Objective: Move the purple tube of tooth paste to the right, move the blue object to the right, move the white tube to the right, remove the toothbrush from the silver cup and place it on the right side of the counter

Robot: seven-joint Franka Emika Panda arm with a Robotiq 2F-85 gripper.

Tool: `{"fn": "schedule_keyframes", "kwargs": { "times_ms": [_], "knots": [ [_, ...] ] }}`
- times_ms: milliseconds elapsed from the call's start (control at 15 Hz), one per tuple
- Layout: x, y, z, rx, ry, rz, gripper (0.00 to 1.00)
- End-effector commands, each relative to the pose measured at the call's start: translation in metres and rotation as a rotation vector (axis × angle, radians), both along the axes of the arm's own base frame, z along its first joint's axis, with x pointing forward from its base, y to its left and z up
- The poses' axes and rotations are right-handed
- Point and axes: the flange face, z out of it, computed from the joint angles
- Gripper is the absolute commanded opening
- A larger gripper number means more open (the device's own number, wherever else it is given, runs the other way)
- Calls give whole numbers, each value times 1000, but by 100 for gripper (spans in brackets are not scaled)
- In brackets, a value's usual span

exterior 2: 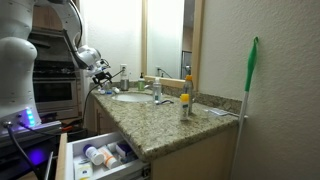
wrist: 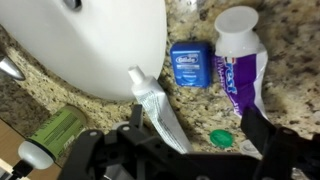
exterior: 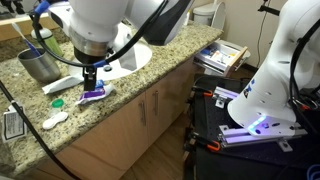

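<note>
My gripper shifts toward the right in the wrist view next and lowers its fingers around the purple tube's uncapped end, since that end lies off the center of the gripper's gap.
In the wrist view the purple tube of tooth paste (wrist: 240, 80) lies on the granite counter (wrist: 195, 105), white cap toward the top. The small blue object (wrist: 188, 65) sits just left of it. The white tube (wrist: 160, 112) lies slanted by the sink rim. My gripper (wrist: 195, 122) hovers open above these, one finger over the white tube and the other beside the purple tube; it holds nothing. In an exterior view the gripper (exterior: 90, 75) hangs over the purple tube (exterior: 95, 93) and the white tube (exterior: 62, 85). The silver cup (exterior: 38, 65) stands left of them, with the thin toothbrush (exterior: 28, 38) rising from it.
A small green cap (wrist: 220, 137) lies between my fingers. The white sink (wrist: 100, 40) fills the upper left, and a green soap bottle (wrist: 50, 135) is at the lower left. A white oblong case (exterior: 55, 120) lies near the counter's front edge. A drawer (exterior 2: 100, 155) stands open below.
</note>
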Motion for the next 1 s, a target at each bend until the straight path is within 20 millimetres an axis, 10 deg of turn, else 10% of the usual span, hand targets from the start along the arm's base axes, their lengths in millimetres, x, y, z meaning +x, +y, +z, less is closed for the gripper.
{"fn": "schedule_keyframes", "kwargs": {
  "times_ms": [0, 933],
  "knots": [
    [3, 1, 1, -3, -4, 2, 100],
    [16, 14, -54, 90, 142, -26, 100]
  ]
}}
